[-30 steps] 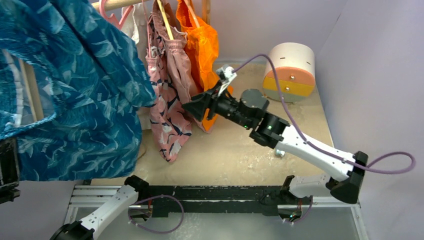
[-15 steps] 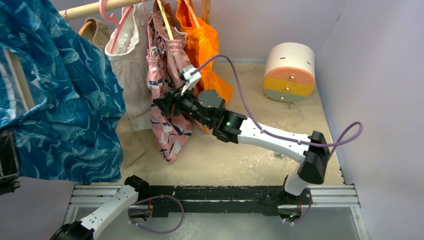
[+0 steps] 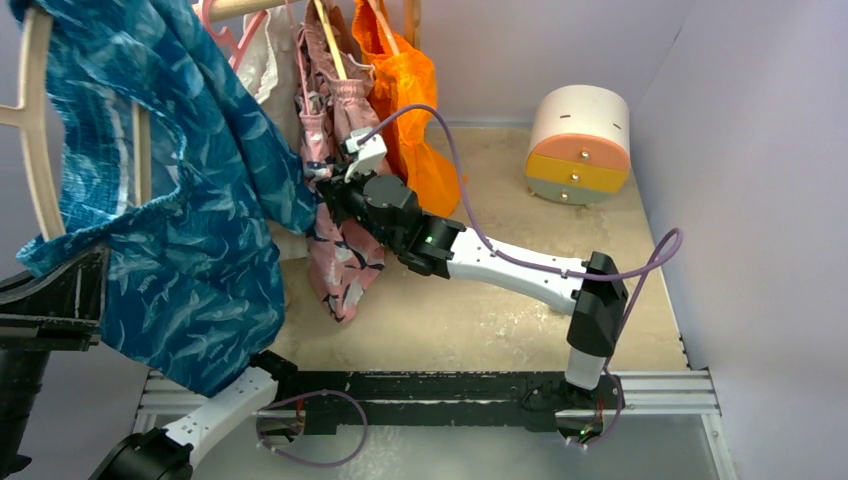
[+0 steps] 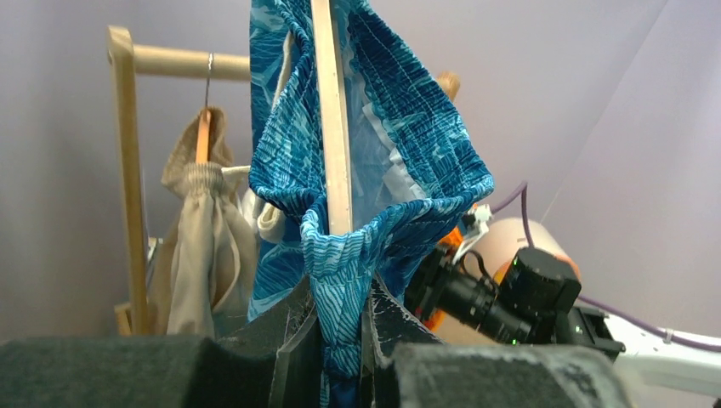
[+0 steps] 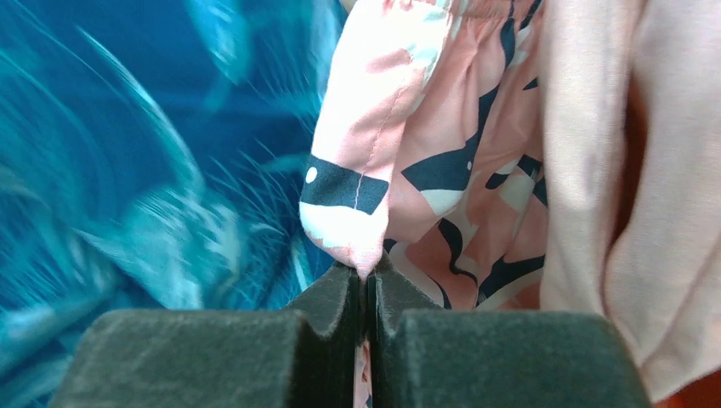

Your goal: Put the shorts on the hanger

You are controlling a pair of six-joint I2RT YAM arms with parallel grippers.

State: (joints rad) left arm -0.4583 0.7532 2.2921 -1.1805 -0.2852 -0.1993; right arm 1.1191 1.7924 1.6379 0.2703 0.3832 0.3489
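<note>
My left gripper carries the hanger (image 3: 33, 130) outward next, rightward in the top view, to the free rod between cream garment and pink shorts, then lowers and releases it.
The blue leaf-print shorts (image 3: 190, 230) hang over the pale wooden hanger (image 3: 33, 130), held up at the far left close to the top camera. In the left wrist view the hanger's straight bar (image 4: 332, 127) rises through the shorts (image 4: 400, 127). My left gripper (image 4: 340, 340) is shut on a bunched fold of that blue fabric just below the bar. My right gripper (image 3: 325, 190) reaches left to where the blue shorts meet the pink patterned shorts (image 3: 345, 250). Its jaws (image 5: 370, 276) are shut on a fold at the pink shorts' side (image 5: 357, 195), with blue fabric (image 5: 127, 170) blurred beside it.
A wooden rack rod (image 3: 240, 8) carries a cream garment (image 3: 262, 70), the pink shorts and an orange garment (image 3: 405, 90); a beige garment (image 4: 200, 246) hangs on it too. A round box with orange and yellow drawers (image 3: 580, 140) stands at the back right.
My right arm swung left from the orange garment to the pink shorts and its jaws closed on their side. The hanger with the blue shorts shifted and turned, its curved arm now showing.
</note>
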